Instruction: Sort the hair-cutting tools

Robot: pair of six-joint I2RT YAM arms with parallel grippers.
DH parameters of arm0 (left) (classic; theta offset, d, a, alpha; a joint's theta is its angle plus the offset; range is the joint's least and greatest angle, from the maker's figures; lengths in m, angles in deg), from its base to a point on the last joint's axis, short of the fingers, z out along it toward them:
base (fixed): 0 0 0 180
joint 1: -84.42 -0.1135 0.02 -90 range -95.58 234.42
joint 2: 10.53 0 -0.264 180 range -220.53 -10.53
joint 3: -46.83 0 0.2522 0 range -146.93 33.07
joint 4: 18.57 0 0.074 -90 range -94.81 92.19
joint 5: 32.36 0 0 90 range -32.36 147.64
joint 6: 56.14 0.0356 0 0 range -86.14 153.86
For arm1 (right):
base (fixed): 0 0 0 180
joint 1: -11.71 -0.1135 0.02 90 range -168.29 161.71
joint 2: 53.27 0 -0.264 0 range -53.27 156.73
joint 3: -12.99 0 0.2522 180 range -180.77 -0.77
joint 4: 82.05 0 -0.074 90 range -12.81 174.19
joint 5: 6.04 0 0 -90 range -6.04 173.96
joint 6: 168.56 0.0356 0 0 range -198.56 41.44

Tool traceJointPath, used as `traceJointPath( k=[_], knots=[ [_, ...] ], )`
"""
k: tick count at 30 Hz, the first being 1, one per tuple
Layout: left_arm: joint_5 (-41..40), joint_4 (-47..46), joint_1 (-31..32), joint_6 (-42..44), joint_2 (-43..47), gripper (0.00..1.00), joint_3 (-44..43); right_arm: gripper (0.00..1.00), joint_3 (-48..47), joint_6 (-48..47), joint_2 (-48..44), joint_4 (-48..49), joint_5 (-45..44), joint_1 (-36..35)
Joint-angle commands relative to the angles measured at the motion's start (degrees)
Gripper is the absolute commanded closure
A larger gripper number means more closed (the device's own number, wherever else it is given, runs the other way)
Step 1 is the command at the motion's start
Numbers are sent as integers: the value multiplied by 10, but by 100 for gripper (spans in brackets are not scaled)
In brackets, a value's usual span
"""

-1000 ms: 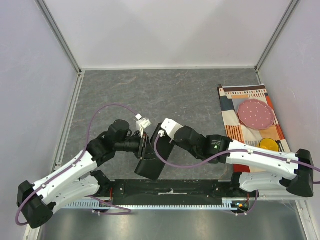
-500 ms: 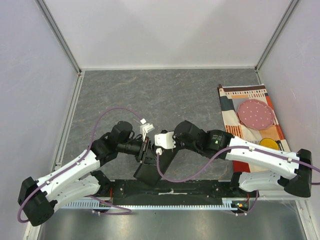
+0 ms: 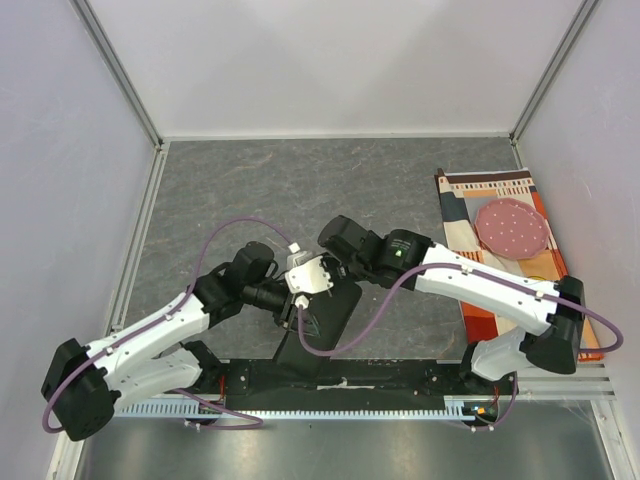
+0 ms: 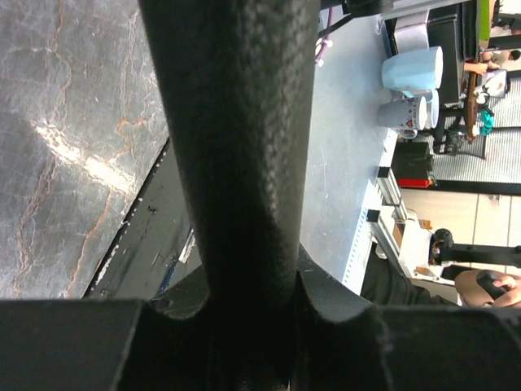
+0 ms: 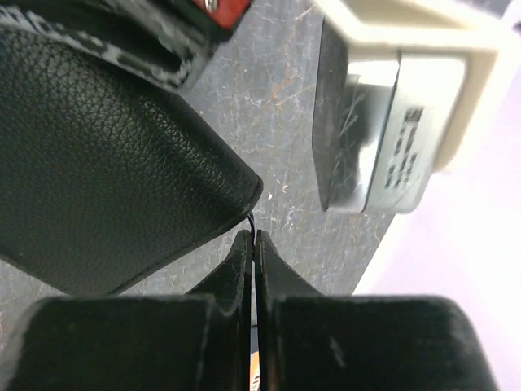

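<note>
I should move the pouch [image 3: 332,312] in my left gripper outward and down to the grey tabletop next and let go of it there. The tabletop is below and outward of my fingers.
The black pouch [image 3: 332,312] hangs off the table between my two grippers, near the front edge. My left gripper [image 3: 285,301] is shut on it; in the left wrist view a fold of the pouch [image 4: 236,163] fills the space between the fingers [image 4: 73,342]. My right gripper [image 3: 303,306] is shut just beside the pouch's corner [image 5: 98,163]. Its fingertips [image 5: 253,236] pinch a thin dark strand that runs from that corner. No scissors and no comb show in any view.
A patterned cloth [image 3: 480,215] with a pink plate [image 3: 511,227] lies at the right wall. The black base rail [image 3: 340,380] runs along the front edge. The left wrist's white camera housing [image 5: 391,114] is close to my right fingers. Grey table [image 4: 65,122] lies below.
The right arm has swung left and its wrist has come over the left gripper. The pouch has tipped and shifted toward the front edge. The left gripper has kept hold.
</note>
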Motion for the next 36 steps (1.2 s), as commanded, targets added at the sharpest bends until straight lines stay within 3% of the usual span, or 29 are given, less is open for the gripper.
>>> traceJointPath(
  k=[1,6,9,11,12,14,15,17,18,20,22,25,27,36],
  knots=[
    [92,-51,19,-6,-23,98,-6,100,-73,-44,25,87,115,-7],
    [63,-48,19,-8,-18,98,-14,100,-57,6,7,102,32,-7],
    [42,-41,19,-14,-13,98,-22,87,-32,69,-22,112,-74,-3],
    [27,-39,19,-19,-12,98,-27,71,-1,111,-54,123,-169,0],
    [19,-36,19,-22,-11,98,-28,57,9,151,-64,127,-202,2],
    [-1,-35,19,-27,-8,98,-32,42,34,191,-95,126,-281,3],
    [-8,-37,19,-34,-8,98,-35,26,48,235,-105,126,-300,4],
    [-27,-42,19,-40,-14,98,-38,15,60,280,-136,126,-344,4],
    [-34,-51,19,-48,-18,98,-43,3,66,317,-143,126,-396,6],
    [-55,-61,19,-55,-34,98,-50,2,64,435,-156,114,-450,8],
    [-74,-77,18,-66,-51,98,-65,2,50,540,-162,72,-440,13],
    [-118,-95,15,-71,-98,98,-99,2,56,634,-168,51,-334,14],
    [-135,-99,6,-70,-156,98,-126,2,87,682,-168,57,-315,14],
    [-164,-160,-36,-85,-376,97,-209,2,186,889,-176,40,-353,14]
  ],
)
